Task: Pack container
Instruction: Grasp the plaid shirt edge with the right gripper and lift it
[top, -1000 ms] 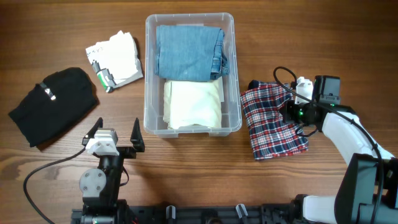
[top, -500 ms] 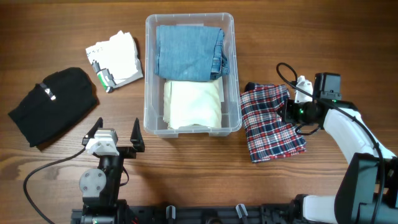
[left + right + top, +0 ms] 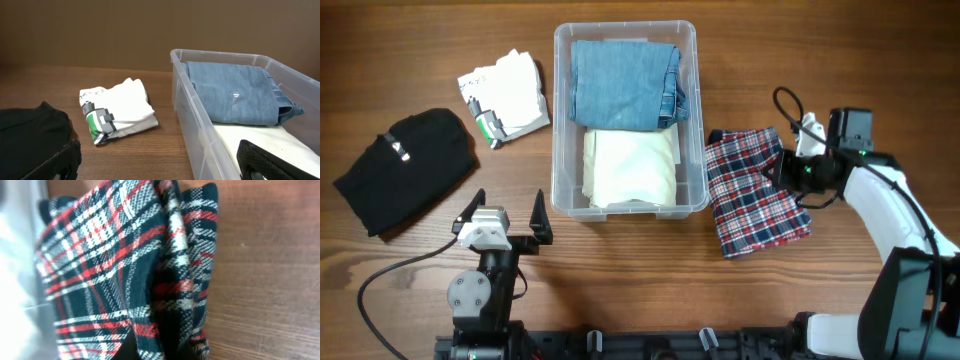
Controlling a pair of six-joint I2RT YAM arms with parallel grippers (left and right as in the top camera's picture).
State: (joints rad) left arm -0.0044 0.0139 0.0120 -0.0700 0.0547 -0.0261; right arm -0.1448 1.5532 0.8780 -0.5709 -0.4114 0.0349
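The cream cloth (image 3: 630,168) lies past the container's side to the left of my right gripper in the overhead view, so next I will lift my right gripper over that side, lower it and let go.
The clear container (image 3: 557,110) stands at mid-table and holds folded blue jeans (image 3: 623,85) at the back and a cream cloth (image 3: 630,168) at the front. A red-and-navy plaid cloth (image 3: 755,190) lies just right of it, its left edge touching the container's wall. My right gripper (image 3: 783,170) is shut on the plaid cloth's right edge; the right wrist view shows the cloth (image 3: 110,265) bunched between the jaws. My left gripper (image 3: 505,212) is open and empty in front of the container's left corner. The left wrist view shows the container's rim (image 3: 225,56) and the jeans (image 3: 235,92).
A folded white T-shirt (image 3: 505,93) with a green print lies left of the container, and a black garment (image 3: 405,170) lies at the far left. Both show in the left wrist view, the T-shirt (image 3: 117,110) and the black garment (image 3: 30,135).
My right gripper has moved a little toward the back of the table, dragging the plaid cloth with it and closer to the container. The left arm has not moved.
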